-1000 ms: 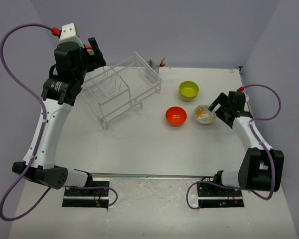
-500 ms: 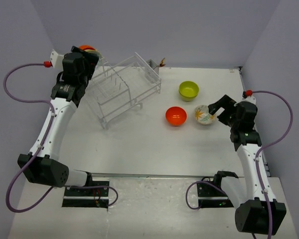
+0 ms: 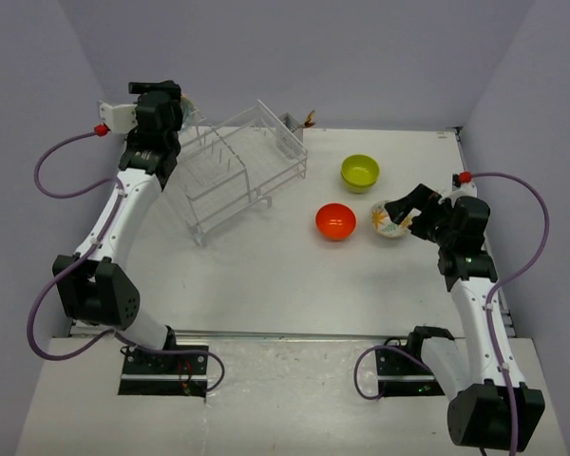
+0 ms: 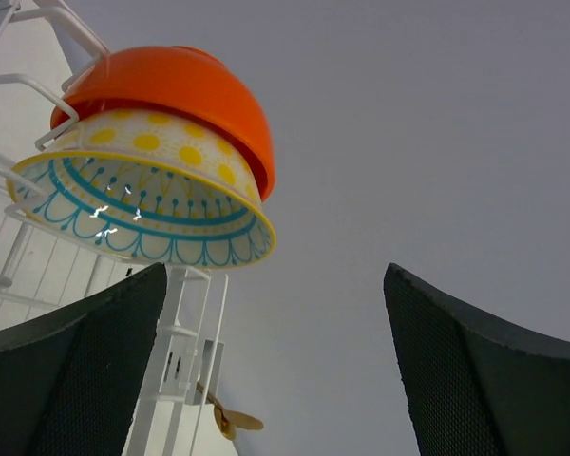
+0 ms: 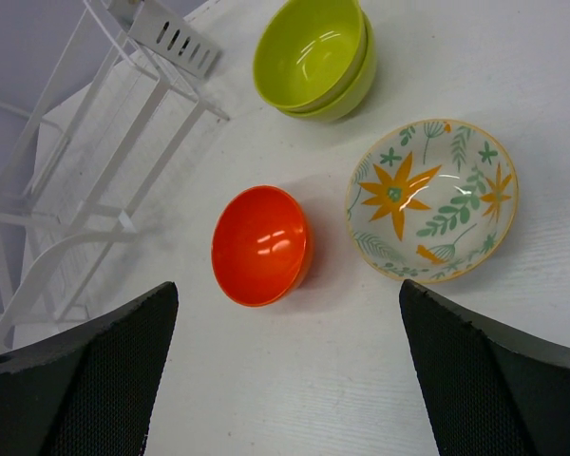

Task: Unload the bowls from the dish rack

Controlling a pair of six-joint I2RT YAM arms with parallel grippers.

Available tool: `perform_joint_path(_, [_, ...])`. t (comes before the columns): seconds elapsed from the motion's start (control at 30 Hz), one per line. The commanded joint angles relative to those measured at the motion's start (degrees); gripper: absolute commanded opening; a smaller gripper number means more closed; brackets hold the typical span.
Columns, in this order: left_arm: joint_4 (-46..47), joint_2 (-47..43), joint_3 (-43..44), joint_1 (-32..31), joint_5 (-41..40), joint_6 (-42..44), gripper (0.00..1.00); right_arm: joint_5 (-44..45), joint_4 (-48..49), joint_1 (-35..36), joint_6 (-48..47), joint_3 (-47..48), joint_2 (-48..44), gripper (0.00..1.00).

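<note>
I will move my left gripper toward the rack [image 3: 237,169] until its fingers are on both sides of the bowl's rim, and then close it, because the whitish bowl's rim [image 3: 187,104] sticks out from the rack's wires.
The dish rack [image 3: 237,169] stands tilted at the back left. At its far-left end an orange bowl [image 4: 171,90] and a whitish bowl with teal pattern and yellow dots [image 4: 142,204] lean together on the tines. My left gripper [image 4: 275,271] is open beside their upper rims, touching neither; it hangs at that rack end [image 3: 169,95]. On the table lie two nested lime-green bowls [image 3: 359,172] [image 5: 313,57], an orange bowl [image 3: 334,220] [image 5: 259,245] and a whitish floral bowl [image 3: 384,220] [image 5: 432,199]. My right gripper [image 3: 407,211] [image 5: 287,285] hovers open above them, empty.
The rack's side cup [image 3: 293,124] [image 4: 185,366] holds a wooden spoon [image 4: 230,418]. The purple back wall is close behind the rack and the left gripper. The right wall runs near the right arm.
The right arm has lifted and drawn back from the floral bowl, which stays on the table. The left wrist has turned and moved toward the back wall at the rack's left end.
</note>
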Motion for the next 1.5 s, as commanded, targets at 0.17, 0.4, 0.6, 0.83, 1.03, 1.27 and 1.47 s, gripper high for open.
perform_joint_path(0.17, [-3.14,6.93,9.26,0.80,-9.58,-1.43,0.86,-3.47,2.55,-0.15,-1.28,-0.72,-3.48,0.99])
perform_joint_path(0.4, [-1.93,9.92,11.73,1.50,-10.29,-0.29,0.72,-4.43,2.64,-0.06,-1.19,-1.07,-5.50,0.99])
perform_joint_path(0.6, [-2.64,10.89,12.08,2.03,-9.58,-1.26,0.53,-4.35,2.64,-0.06,-1.19,-1.42,-6.38,0.99])
perform_joint_path(0.83, [-3.78,10.28,12.17,2.29,-9.23,-2.49,0.28,-3.47,2.37,-0.06,-1.28,-1.60,-7.88,0.99])
perform_joint_path(1.03, [-3.78,10.19,12.09,2.38,-9.58,-2.49,0.04,-2.68,2.20,-0.06,-1.45,-1.69,-9.02,0.99])
perform_joint_path(1.27, [-2.02,8.79,11.38,2.38,-7.13,-2.58,0.00,-2.32,2.11,-0.06,-1.63,-1.60,-9.37,0.99])
perform_joint_path(1.47, [0.61,7.03,10.24,2.29,-4.58,-2.49,0.00,-2.32,2.20,-0.06,-1.72,-1.60,-9.02,0.99])
